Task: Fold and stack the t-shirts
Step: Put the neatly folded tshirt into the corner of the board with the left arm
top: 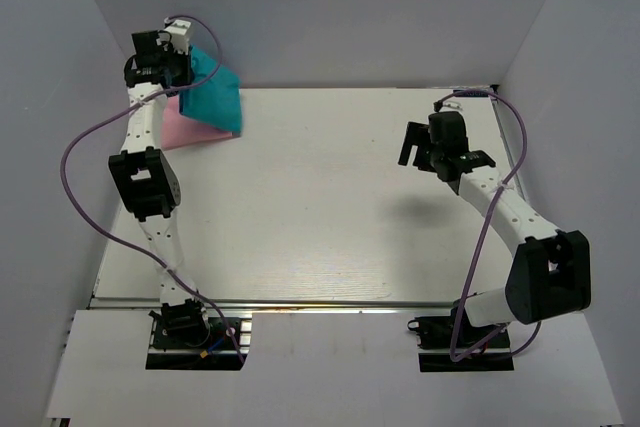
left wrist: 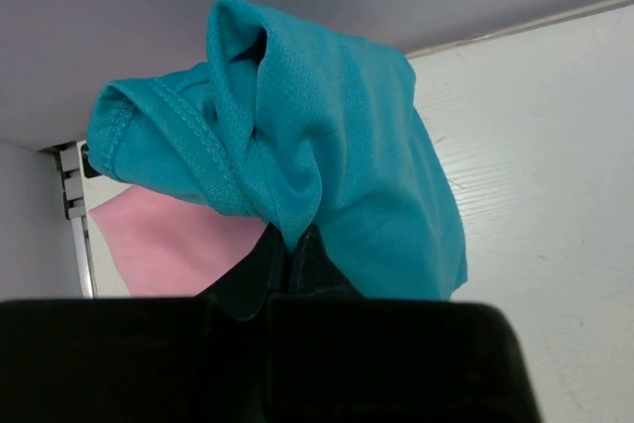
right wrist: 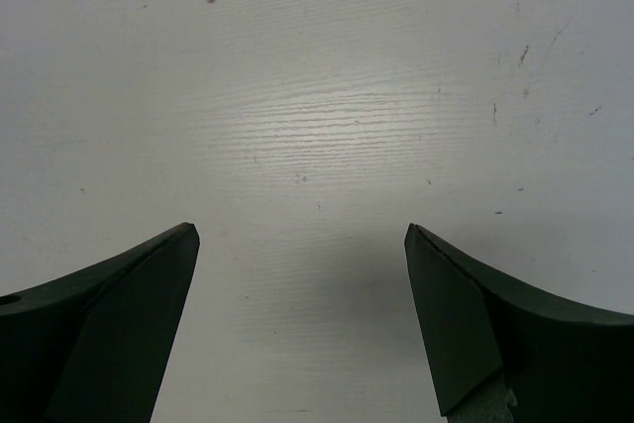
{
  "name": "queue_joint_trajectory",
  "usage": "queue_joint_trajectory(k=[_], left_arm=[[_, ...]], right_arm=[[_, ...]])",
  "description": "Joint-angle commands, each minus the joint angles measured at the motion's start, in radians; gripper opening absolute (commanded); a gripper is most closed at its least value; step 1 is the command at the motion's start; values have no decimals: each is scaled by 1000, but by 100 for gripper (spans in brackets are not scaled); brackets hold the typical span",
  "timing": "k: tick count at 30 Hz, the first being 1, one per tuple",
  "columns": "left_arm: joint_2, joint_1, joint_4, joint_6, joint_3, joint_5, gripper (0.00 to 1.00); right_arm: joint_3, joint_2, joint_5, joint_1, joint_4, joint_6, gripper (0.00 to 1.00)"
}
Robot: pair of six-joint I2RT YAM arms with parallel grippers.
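Observation:
My left gripper will move down next, going left in the top view, to let go of the fold of the teal t-shirt on the light pink t-shirt (top: 180, 129), because the teal one is still hanging lifted.
A teal-blue t-shirt (top: 214, 95) (left wrist: 327, 156) hangs bunched at the table's far left corner, lifted by my left gripper (top: 178, 69) (left wrist: 292, 240), whose jaws are shut on a fold of it. Its lower part drapes down onto a light pink t-shirt (top: 180, 129) (left wrist: 168, 245), which lies flat on the table below and beside it. My right gripper (top: 425, 152) (right wrist: 302, 235) hovers over bare tabletop on the right side, open, with nothing between its fingers.
The white wooden table (top: 320, 207) is walled by grey panels at the back and both sides. The left arm stretches along the left wall; the right arm bends over the right half.

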Motion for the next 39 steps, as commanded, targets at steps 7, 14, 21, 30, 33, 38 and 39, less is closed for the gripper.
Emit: queue_joint_trajectory(k=[7,14,21,30,33,38,39], left_arm=[[70,82,80,-72,9,81,0],[91,113,77,-112,11,26,0],[124,124,65,-190,60,-120,99],[78,124,75,-275,50,-296,100],[38,124,75,-301,29,-297,100],[-25,76,-35,-333,17,-223,100],[-45,65,-49,-351,-20,-223,100]], right_arm=[[107,79,-5,-3,-18,-7,90],[174,134,-18,-2,-52,-20,90],[182,143,-16,-3,-78,-29,90],[173,130,-10,1,-112,-27,90],[156,114,-18,-3,-107,-26,90],[139,82,-35,-3,-92,-17,90],[133,80,-45,-2,-89,-16,90]])
